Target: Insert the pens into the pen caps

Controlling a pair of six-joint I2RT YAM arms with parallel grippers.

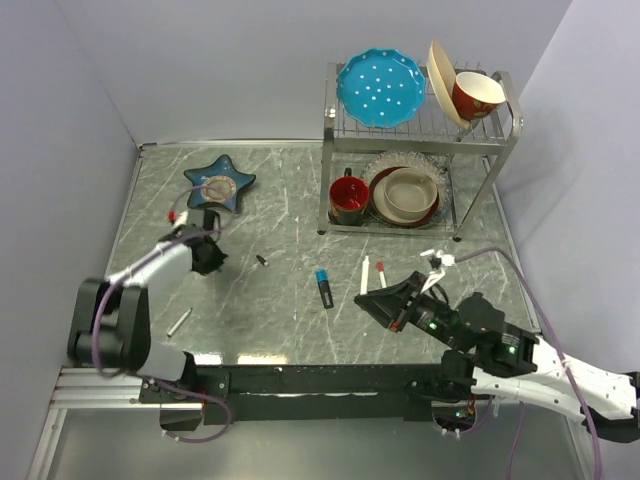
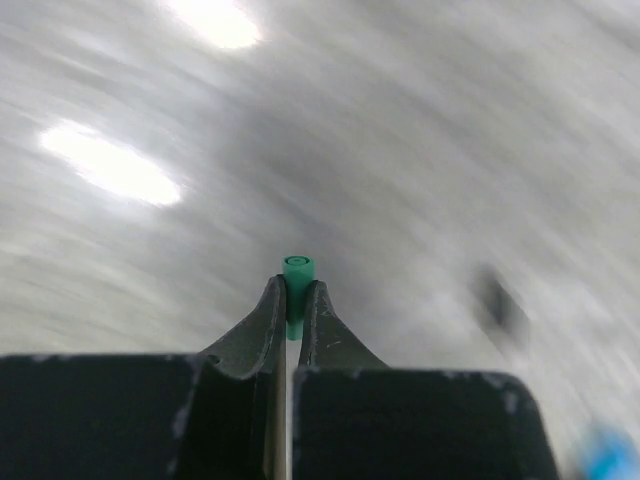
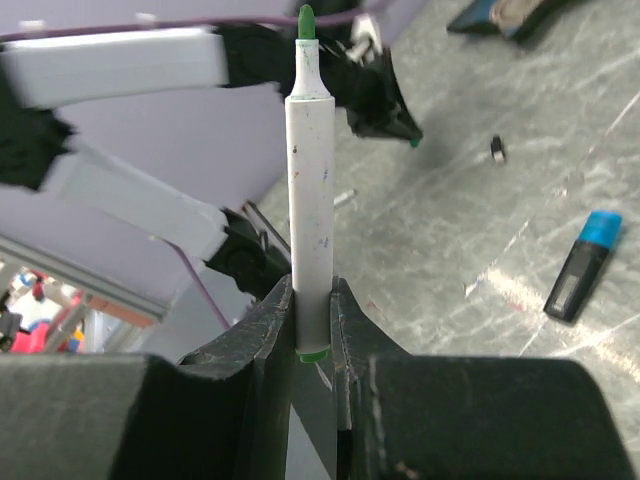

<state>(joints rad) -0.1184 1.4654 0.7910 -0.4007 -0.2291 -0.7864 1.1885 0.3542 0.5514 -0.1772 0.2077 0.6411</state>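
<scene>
The white pen's green tip is bare, so next I raise my left gripper to the right in the top view, fit the teal cap over it and release.
My left gripper is shut on a teal pen cap, whose open end pokes out past the fingertips; the table behind it is blurred. In the top view this gripper hangs over the left of the table. My right gripper is shut on a white pen with a green tip, held upright in the wrist view. Seen from above, that gripper is at the right front. On the table lie a black marker with a blue end, a small black cap, a white pen, a red-tipped pen and a grey pen.
A blue star-shaped dish sits at the back left. A metal dish rack at the back right holds plates, bowls and a red mug. Walls close the table on the left, back and right.
</scene>
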